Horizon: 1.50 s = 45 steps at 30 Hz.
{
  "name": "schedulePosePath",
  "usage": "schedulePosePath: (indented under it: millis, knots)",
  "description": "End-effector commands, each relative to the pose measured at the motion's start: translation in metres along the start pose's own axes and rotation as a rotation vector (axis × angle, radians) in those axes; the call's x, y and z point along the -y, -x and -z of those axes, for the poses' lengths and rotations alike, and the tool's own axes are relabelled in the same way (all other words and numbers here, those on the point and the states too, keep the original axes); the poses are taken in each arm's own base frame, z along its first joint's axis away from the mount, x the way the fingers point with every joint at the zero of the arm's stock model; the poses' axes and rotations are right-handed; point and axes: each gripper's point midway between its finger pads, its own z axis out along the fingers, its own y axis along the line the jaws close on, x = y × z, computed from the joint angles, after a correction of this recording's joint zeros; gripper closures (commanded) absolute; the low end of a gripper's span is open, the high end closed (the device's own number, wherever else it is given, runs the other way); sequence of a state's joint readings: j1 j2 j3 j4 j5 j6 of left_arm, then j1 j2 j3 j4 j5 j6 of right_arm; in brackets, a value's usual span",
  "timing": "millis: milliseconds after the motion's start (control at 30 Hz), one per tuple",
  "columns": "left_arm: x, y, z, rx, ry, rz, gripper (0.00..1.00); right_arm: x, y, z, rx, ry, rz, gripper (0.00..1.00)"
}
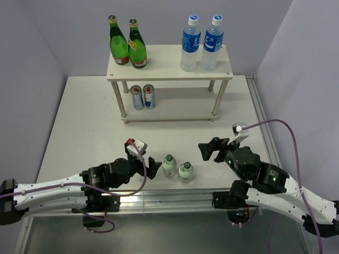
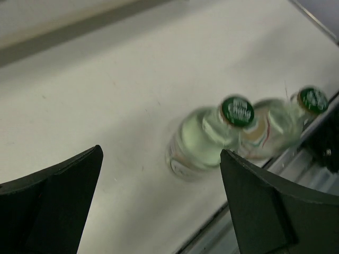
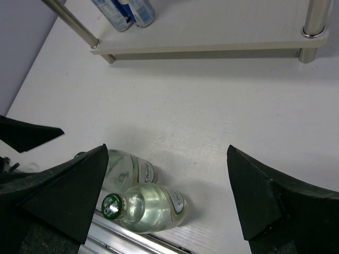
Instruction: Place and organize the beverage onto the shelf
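The nearer bottle stands to the right of my left gripper in the top view, so next I shift the gripper that way, fingers astride the nearer bottle's green cap (image 1: 169,157) (image 2: 238,110).
Two small clear glass bottles with green caps (image 1: 169,165) (image 1: 186,171) stand side by side near the table's front edge. My left gripper (image 1: 155,169) is open and empty just left of them. In its wrist view the gripper (image 2: 161,153) has the nearer bottle (image 2: 204,140) ahead of its right finger and the other bottle (image 2: 275,127) behind. My right gripper (image 1: 205,150) is open and empty, up and to the right of them. Its wrist view shows both bottles (image 3: 151,206) (image 3: 127,169) at the lower left, by its left finger. The beige shelf (image 1: 169,66) stands at the back.
On the shelf top stand two green glass bottles (image 1: 128,47) at the left and two blue-labelled water bottles (image 1: 201,45) at the right. Two cans (image 1: 143,97) stand on the lower tier at the left, also in the right wrist view (image 3: 124,10). A metal rail (image 1: 175,197) runs along the table's front edge.
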State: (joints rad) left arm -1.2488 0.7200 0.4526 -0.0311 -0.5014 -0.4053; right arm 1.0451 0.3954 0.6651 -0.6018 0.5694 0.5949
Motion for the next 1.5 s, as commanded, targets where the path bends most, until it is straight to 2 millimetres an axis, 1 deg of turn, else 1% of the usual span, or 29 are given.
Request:
schedulePosePath:
  millis: [0,33,67,100,133,200,267,300,367,433,500,567,600,667,700,767,800,833,867,900,967,1000,1067,1133,1233,1300,1367,1400,1467]
  knots:
    - [0.030,0.033,0.006,0.171,-0.091,0.196,0.01,-0.005,0.021,0.008,0.029,-0.017,-0.021,0.00]
    - [0.028,0.027,0.005,0.168,-0.074,0.191,0.01,-0.004,0.021,0.008,0.029,-0.025,-0.019,0.00]
    - [0.028,0.025,0.004,0.168,-0.067,0.187,0.01,-0.003,0.020,0.009,0.020,-0.035,-0.010,0.00]
    - [0.035,0.019,0.005,0.156,-0.083,0.173,0.01,-0.003,0.019,0.009,0.018,-0.035,-0.008,0.00]
    - [0.039,0.022,0.004,0.167,-0.092,0.177,0.01,-0.002,0.020,0.009,0.022,-0.040,-0.008,0.00]
    - [0.047,0.018,0.003,0.151,-0.113,0.149,0.01,0.001,0.016,0.008,0.015,-0.052,0.000,0.00]
    - [0.054,0.021,0.001,0.157,-0.125,0.139,0.01,0.005,0.015,0.007,0.018,-0.077,0.003,0.00]
    - [0.058,0.018,-0.001,0.146,-0.131,0.127,0.01,0.006,0.015,0.007,0.019,-0.080,0.004,0.00]
    - [0.061,0.018,-0.004,0.150,-0.135,0.118,0.01,0.007,0.017,0.008,0.029,-0.084,-0.001,0.00]
    - [0.061,0.013,-0.010,0.144,-0.122,0.105,0.01,0.008,0.018,0.009,0.033,-0.086,0.000,0.00]
    - [0.060,0.014,-0.015,0.163,-0.103,0.107,0.01,0.008,0.018,0.008,0.034,-0.083,-0.001,0.00]
    - [0.055,0.015,-0.018,0.179,-0.064,0.103,0.01,0.008,0.016,0.007,0.027,-0.083,0.005,0.00]
    - [0.055,0.021,-0.020,0.204,-0.054,0.110,0.01,0.007,0.016,0.007,0.028,-0.083,0.003,0.00]
    - [0.056,0.025,-0.022,0.221,-0.052,0.096,0.01,0.007,0.014,0.006,0.026,-0.082,0.006,0.00]
    - [0.057,0.024,-0.026,0.224,-0.048,0.087,0.01,0.008,0.015,0.006,0.027,-0.083,0.008,0.00]
    - [0.058,0.030,-0.031,0.234,-0.032,0.072,0.01,0.008,0.015,0.006,0.030,-0.084,0.005,0.00]
    - [0.057,0.026,-0.037,0.225,-0.020,0.055,0.01,0.008,0.015,0.006,0.031,-0.084,0.004,0.00]
    - [0.062,0.031,-0.039,0.232,-0.040,0.059,0.01,0.009,0.014,0.006,0.031,-0.084,0.006,0.00]
    - [0.062,0.031,-0.043,0.232,-0.037,0.055,0.01,0.009,0.015,0.006,0.033,-0.084,0.005,0.00]
    - [0.058,0.027,-0.050,0.220,-0.018,0.046,0.01,0.009,0.015,0.007,0.034,-0.084,0.004,0.00]
    - [0.059,0.029,-0.055,0.228,-0.021,0.055,0.01,0.010,0.015,0.007,0.035,-0.087,0.004,0.00]
    - [0.057,0.027,-0.059,0.224,-0.010,0.053,0.02,0.010,0.015,0.007,0.036,-0.086,0.003,0.00]
    - [0.055,0.027,-0.062,0.227,-0.002,0.053,0.08,0.009,0.015,0.007,0.037,-0.082,0.003,0.00]
    - [0.054,0.024,-0.066,0.217,0.010,0.047,0.18,0.010,0.016,0.007,0.040,-0.083,0.001,0.00]
    - [0.053,0.020,-0.069,0.200,0.020,0.039,0.23,0.010,0.016,0.008,0.043,-0.083,-0.001,0.00]
    - [0.052,0.019,-0.069,0.197,0.026,0.047,0.24,0.010,0.015,0.007,0.043,-0.080,0.000,0.00]
    - [0.050,0.016,-0.068,0.194,0.028,0.052,0.32,0.010,0.016,0.007,0.046,-0.080,-0.001,0.00]
    - [0.048,0.015,-0.068,0.196,0.034,0.055,0.33,0.010,0.015,0.006,0.045,-0.083,0.001,0.00]
    - [0.047,0.015,-0.067,0.197,0.036,0.062,0.40,0.010,0.014,0.006,0.043,-0.081,0.003,0.00]
